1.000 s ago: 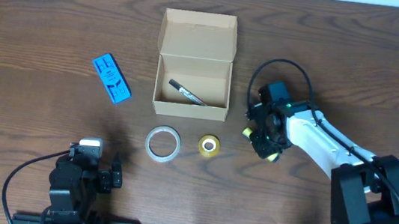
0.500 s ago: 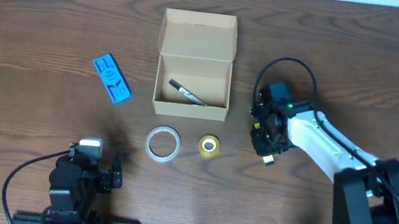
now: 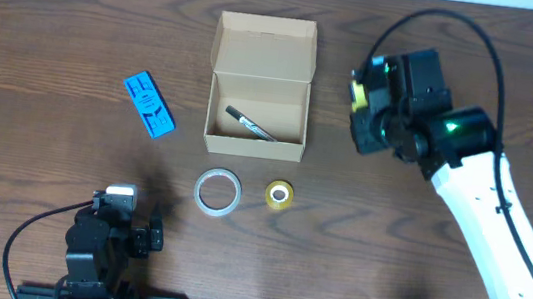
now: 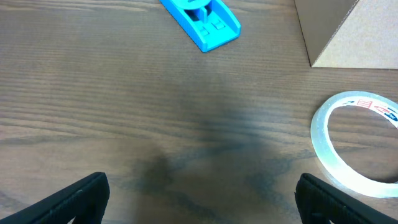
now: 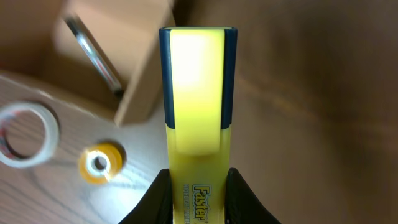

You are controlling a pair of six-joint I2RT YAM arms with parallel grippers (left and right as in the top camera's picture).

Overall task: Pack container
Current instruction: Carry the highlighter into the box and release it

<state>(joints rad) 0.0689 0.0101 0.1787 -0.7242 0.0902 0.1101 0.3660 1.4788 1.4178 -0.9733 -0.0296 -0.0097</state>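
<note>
The robot's right gripper will move over the container [image 3: 256, 118], then lower the highlighter beside the pen [image 3: 250, 124].
The tan cardboard container [image 3: 256, 118] stands open at the table's middle, lid flap back, with a black pen [image 3: 250, 124] inside. My right gripper [image 3: 364, 105] is shut on a yellow highlighter [image 5: 197, 118] and holds it raised to the right of the container; the highlighter's tip shows in the overhead view [image 3: 359, 94]. The container's corner [image 5: 121, 56] and the pen [image 5: 93, 53] show in the right wrist view. My left gripper [image 4: 199, 202] is open and empty, low over the table near the front left.
A clear tape roll [image 3: 217, 190] and a small yellow tape roll [image 3: 279, 194] lie in front of the container. A blue stapler-like object [image 3: 148, 104] lies to its left. The clear roll [image 4: 354, 143] and blue object [image 4: 202, 18] show in the left wrist view.
My right gripper has risen from the table with the yellow highlighter and moved back toward the container's right side. The left arm has not moved.
</note>
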